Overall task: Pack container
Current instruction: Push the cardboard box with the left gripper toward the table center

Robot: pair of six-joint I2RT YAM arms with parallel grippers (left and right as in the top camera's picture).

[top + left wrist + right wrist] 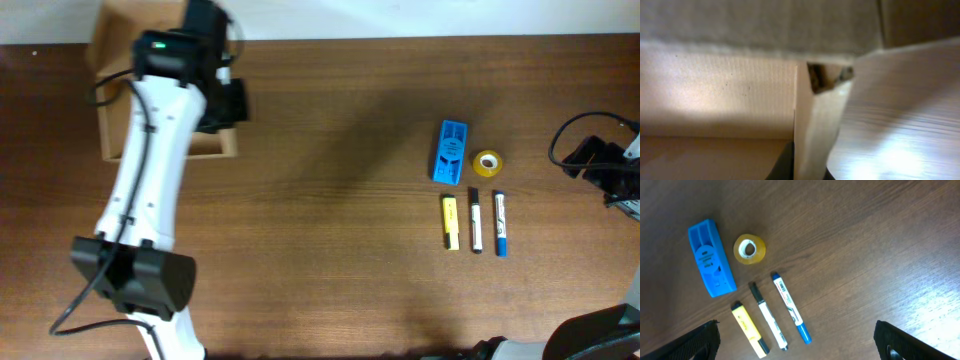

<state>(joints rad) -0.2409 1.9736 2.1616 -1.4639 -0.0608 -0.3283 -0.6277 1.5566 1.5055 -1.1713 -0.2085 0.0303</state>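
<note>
My left gripper holds the container [112, 130] far away from the blue item. It should carry the container toward the right in the overhead view and come down over bare tabletop near the blue item.
The container [112, 130], a tan cardboard box, stands at the table's far left corner. My left gripper [226, 102] is at its right wall. In the left wrist view the fingers [807, 171] sit on either side of a cardboard wall edge [815, 115], shut on it. My right gripper [612, 172] is at the far right, open and empty; its fingers [795, 335] frame the table. A yellow highlighter [450, 221] [749, 329], a white black-capped marker [476, 221] [768, 323] and a blue marker [499, 224] [791, 308] lie side by side.
A flat blue plastic item [450, 150] [711, 257] and a yellow tape roll [487, 163] [749, 249] lie just beyond the markers. The left arm stretches from the front left up to the box. Cables hang by the right arm.
</note>
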